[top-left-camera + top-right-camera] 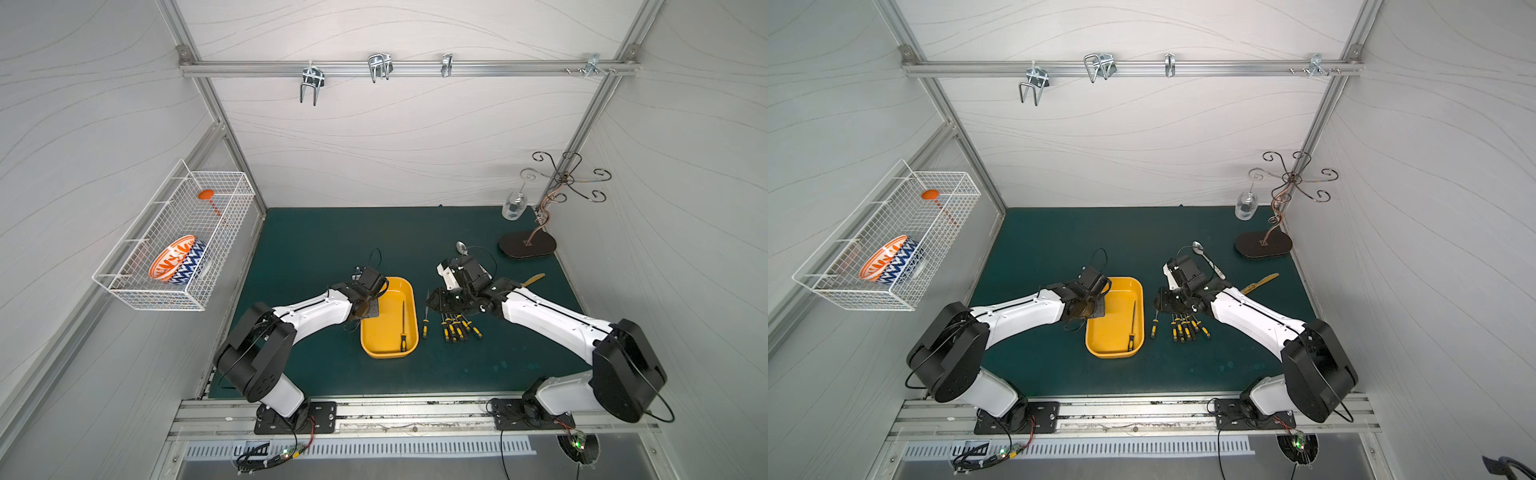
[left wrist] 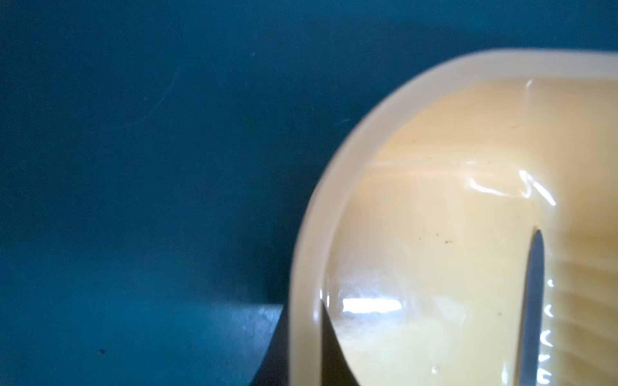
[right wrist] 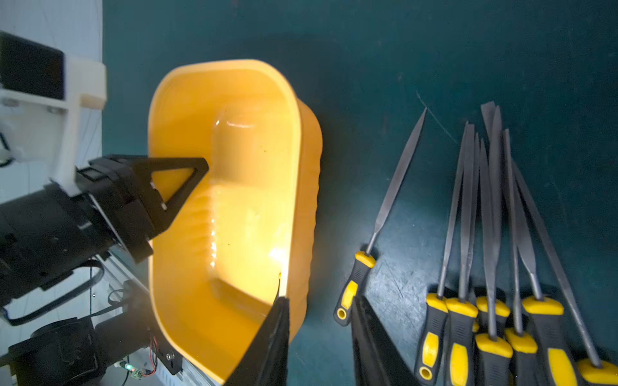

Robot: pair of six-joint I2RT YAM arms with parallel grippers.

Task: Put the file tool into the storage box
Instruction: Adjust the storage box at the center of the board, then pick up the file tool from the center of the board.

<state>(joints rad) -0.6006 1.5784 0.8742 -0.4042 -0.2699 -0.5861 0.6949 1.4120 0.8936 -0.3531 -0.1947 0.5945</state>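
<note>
The lone file's handle (image 1: pixel 424 328) (image 3: pixel 354 288) lies below my right gripper, slanted to its fingers. The gripper next goes down and turns until both fingers straddle it.
The yellow storage box (image 1: pixel 382 332) lies on the green mat between my arms, with one black-and-yellow file (image 1: pixel 403 326) along its right side. That file's grey tip (image 2: pixel 533 300) shows in the left wrist view. My left gripper (image 2: pixel 302 310) is shut on the box's left rim (image 2: pixel 307 234), one finger inside and one outside. A lone file (image 3: pixel 391 207) lies just right of the box, then a bunch of several files (image 3: pixel 485 234). My right gripper (image 3: pixel 320 300) hangs narrowly open over bare mat between the box (image 3: pixel 234 200) and the lone file, holding nothing.
A metal spoon (image 1: pixel 461 248) and a wooden utensil (image 1: pixel 533 279) lie behind the right arm. A curly metal stand (image 1: pixel 527 246) and a wine glass hanging upside down from it occupy the back right corner. A white wire basket (image 1: pixel 174 241) with a patterned bowl hangs on the left wall.
</note>
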